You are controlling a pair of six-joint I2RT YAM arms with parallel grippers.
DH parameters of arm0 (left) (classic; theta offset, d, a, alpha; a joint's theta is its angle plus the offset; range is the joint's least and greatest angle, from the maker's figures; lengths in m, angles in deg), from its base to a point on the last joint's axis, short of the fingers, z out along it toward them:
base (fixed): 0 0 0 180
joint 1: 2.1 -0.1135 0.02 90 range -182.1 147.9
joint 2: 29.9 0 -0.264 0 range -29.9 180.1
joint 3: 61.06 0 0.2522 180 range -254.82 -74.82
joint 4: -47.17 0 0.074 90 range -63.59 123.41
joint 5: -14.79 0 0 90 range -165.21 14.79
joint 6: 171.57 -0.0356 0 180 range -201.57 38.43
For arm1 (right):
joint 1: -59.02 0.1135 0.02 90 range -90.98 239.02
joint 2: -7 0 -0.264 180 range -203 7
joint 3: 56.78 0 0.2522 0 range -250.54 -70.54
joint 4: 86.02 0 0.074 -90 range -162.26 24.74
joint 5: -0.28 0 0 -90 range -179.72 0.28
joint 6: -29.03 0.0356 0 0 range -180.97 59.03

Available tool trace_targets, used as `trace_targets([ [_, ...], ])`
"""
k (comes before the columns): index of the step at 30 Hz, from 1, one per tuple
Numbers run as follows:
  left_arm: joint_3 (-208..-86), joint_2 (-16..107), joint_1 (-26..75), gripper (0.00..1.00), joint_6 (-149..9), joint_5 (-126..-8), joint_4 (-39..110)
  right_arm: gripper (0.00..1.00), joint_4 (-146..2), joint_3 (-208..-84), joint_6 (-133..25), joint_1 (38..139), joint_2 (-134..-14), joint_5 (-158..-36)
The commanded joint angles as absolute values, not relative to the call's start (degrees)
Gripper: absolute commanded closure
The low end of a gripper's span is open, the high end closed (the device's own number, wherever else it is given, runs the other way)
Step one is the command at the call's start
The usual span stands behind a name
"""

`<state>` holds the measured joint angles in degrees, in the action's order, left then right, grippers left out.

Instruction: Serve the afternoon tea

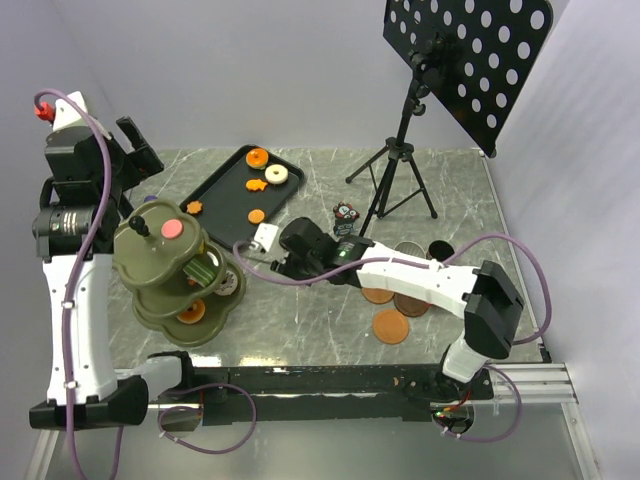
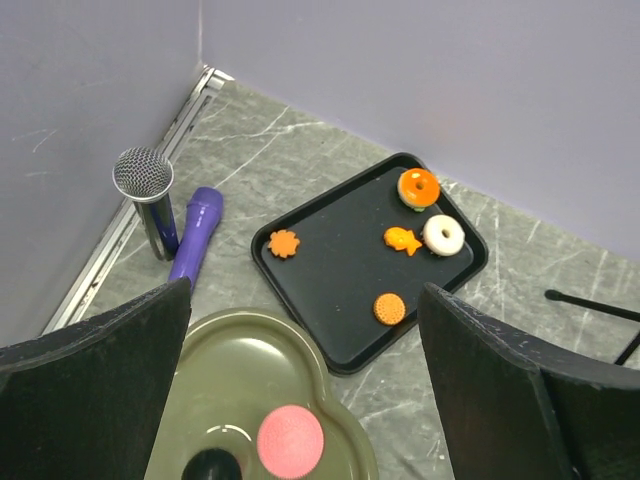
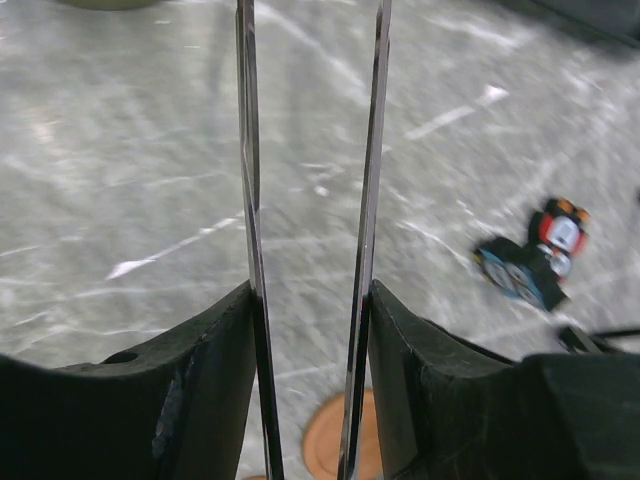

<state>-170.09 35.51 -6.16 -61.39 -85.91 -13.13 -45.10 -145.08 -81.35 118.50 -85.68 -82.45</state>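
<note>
The tongs move outward in my right gripper to the black tray next and close around the orange fish pastry (image 1: 256,185), since their blades are open and empty.
Pastries lie on the black tray (image 2: 330,275): an orange donut (image 2: 418,187), a white donut (image 2: 443,235), an orange fish pastry (image 2: 401,239), a flower cookie (image 2: 284,243) and a round orange cookie (image 2: 389,308). A pink cookie (image 2: 290,441) sits on the top tier of the olive stand (image 2: 240,350). My left gripper (image 2: 305,290) hangs open above that tier, holding nothing. My right gripper (image 3: 310,290) is shut on thin metal tongs (image 3: 247,150), low over the table right of the stand (image 1: 150,260). Nothing shows between the tong blades; their tips are out of view. Brown-orange saucers (image 1: 390,326) lie under the right arm.
A microphone (image 2: 145,195) and a purple flashlight (image 2: 197,232) lie in the back left corner. A music stand's tripod (image 1: 400,165) stands at the back right, with a small toy (image 3: 530,262) near its feet. Dark cups (image 1: 438,249) sit behind the right arm.
</note>
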Motion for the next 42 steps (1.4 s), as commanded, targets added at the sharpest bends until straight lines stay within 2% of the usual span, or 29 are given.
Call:
trace_targets([
  [1, -169.49, 31.37, -6.5, 0.0, -62.33, -84.18, -10.88, 0.49, -44.93, -145.24, -78.9, 115.8, -82.11, -76.19],
  [5, -167.38, 28.73, -6.5, 0.0, -61.89, -81.98, -11.32, 0.49, -43.52, -149.27, -77.58, 112.99, -85.71, -73.72],
  [20, -159.29, 22.05, -7.9, 0.0, -59.69, -77.76, -9.74, 0.47, -35.7, -181.44, -75.65, 107.36, -112.87, -71.35],
  [42, -159.55, 23.01, -8.78, 0.0, -60.65, -78.28, -9.3, 0.43, -34.73, -197.54, -82.06, 102.62, -130.54, -76.88],
])
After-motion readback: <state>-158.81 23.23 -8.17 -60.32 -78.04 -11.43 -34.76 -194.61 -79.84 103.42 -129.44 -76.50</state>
